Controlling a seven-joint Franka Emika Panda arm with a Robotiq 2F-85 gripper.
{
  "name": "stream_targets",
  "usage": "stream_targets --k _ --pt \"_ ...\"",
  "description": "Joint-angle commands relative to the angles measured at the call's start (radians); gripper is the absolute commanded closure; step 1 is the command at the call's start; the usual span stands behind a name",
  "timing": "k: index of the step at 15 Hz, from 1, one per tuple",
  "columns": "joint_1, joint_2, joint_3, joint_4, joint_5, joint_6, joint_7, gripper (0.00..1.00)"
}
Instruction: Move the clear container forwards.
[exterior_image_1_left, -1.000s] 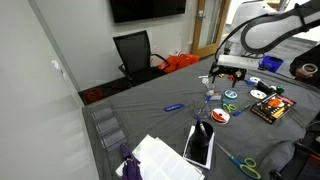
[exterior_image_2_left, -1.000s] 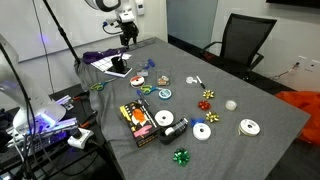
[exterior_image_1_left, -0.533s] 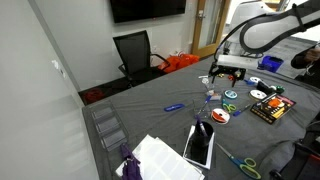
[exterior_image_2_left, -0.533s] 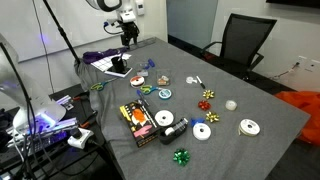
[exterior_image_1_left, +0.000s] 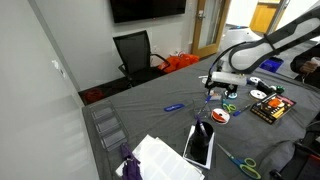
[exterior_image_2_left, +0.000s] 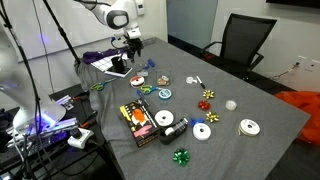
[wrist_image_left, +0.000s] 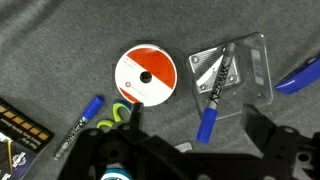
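Note:
I will next bring my gripper down onto the container's near rim (wrist_image_left: 194, 80), beside the red-and-white disc, with one finger inside and one outside, because the container's open top leaves room inside.
The clear container (wrist_image_left: 234, 70) is a small see-through square box on the grey tablecloth. A silver item and the top of a blue marker (wrist_image_left: 210, 112) lie in it. In the wrist view it sits at the upper right, just beyond my fingertips. It also shows in an exterior view (exterior_image_2_left: 163, 79). My gripper (wrist_image_left: 195, 128) is open and empty and hovers above the cloth, with its fingers on either side of the marker's lower end. The gripper appears in both exterior views (exterior_image_1_left: 222, 86) (exterior_image_2_left: 131, 43).
A red-and-white disc (wrist_image_left: 146, 76) lies left of the container, with another blue marker (wrist_image_left: 84, 118) and green scissors (wrist_image_left: 121, 113) below it. A black box (exterior_image_1_left: 271, 108), a tablet (exterior_image_1_left: 200, 146), white paper (exterior_image_1_left: 160, 158) and a large compartment tray (exterior_image_1_left: 108, 125) are also on the table.
The arm has swung down and bent lower over the scattered items. The gripper now sits closer to the table. The objects have not moved.

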Motion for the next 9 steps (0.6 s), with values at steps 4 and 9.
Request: stream_targets --k 4,9 --pt "0.048 0.142 -0.032 0.002 0.013 0.112 -0.113 0.00" --pt "0.079 0.203 -0.049 0.011 0.019 0.162 -0.145 0.00"
